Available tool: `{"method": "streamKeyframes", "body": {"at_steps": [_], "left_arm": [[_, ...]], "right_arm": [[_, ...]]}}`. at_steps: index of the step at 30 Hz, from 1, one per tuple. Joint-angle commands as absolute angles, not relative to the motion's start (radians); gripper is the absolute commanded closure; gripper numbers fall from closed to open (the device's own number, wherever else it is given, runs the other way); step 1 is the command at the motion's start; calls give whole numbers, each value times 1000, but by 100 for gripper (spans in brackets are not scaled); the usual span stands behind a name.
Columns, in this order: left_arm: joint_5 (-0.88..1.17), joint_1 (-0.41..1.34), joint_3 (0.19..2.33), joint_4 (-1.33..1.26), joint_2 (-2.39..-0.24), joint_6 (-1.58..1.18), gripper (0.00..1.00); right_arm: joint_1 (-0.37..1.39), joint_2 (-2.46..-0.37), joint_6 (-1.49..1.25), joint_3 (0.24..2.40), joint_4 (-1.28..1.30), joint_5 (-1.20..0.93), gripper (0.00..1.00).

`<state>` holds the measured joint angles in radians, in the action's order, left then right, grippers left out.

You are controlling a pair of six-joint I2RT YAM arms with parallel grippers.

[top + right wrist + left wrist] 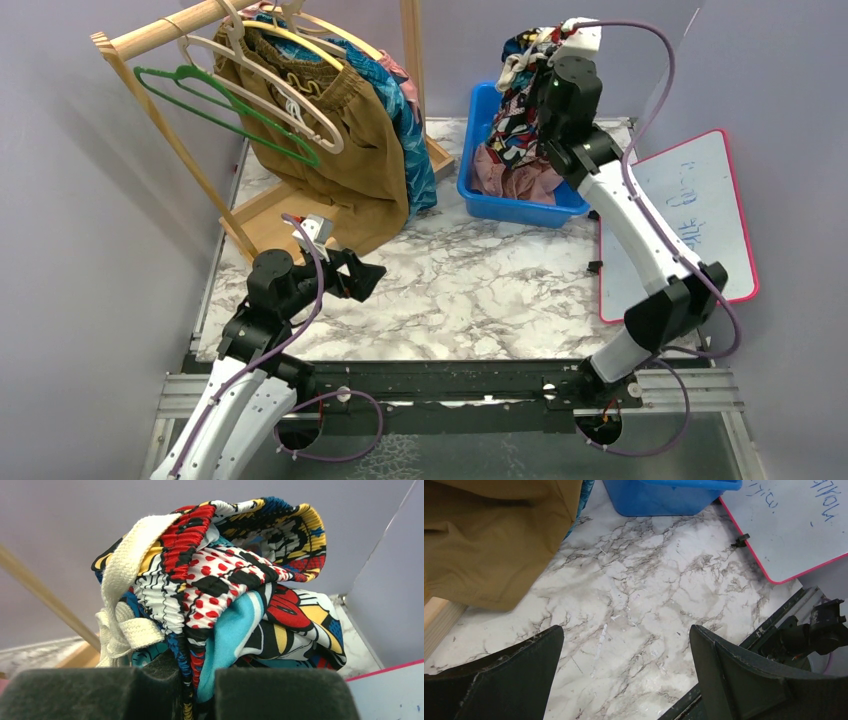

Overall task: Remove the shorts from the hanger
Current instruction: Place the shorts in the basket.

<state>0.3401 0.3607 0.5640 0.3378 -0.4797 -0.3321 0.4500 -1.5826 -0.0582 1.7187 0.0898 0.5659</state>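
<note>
My right gripper carries the comic-print shorts down into the blue bin (480, 195) next before it releases them, since the waistband of the shorts still hangs high over it.
My right gripper (548, 62) is shut on the comic-print shorts (523, 105) and holds them up over the blue bin (480, 195); in the right wrist view the bunched waistband (220, 580) with its white drawstring (122, 580) sits pinched between my pads. Dusty pink shorts (515, 180) lie in the bin. Olive-brown shorts (330, 150) hang on a hanger on the wooden rack (160, 30), with teal patterned shorts (412, 135) behind them. My left gripper (368, 275) is open and empty low over the table; the olive-brown hem (494, 545) shows ahead of it.
Empty hangers, one green (215, 100) and cream ones (290, 110), hang at the rack's front. A pink-edged whiteboard (690, 220) lies at the right, also in the left wrist view (794, 525). The rack's wooden base (270, 225) sits at the left.
</note>
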Motion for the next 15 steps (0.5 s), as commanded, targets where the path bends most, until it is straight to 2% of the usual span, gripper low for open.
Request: {"method": "streamKeyframes", "body": {"at_steps": [1,8,15], "left_arm": [[332,357,568,319,-475,-333,1],[335,356,568,319,-480,-333,1],[328,356,569,321,-483,-333,1]], "right_arm": [[380,-1711,-134,1738,200,454,99],[296,-2017,-273,1853,468,336,99],[293,-2079,-309,1650,401,379,99]]}}
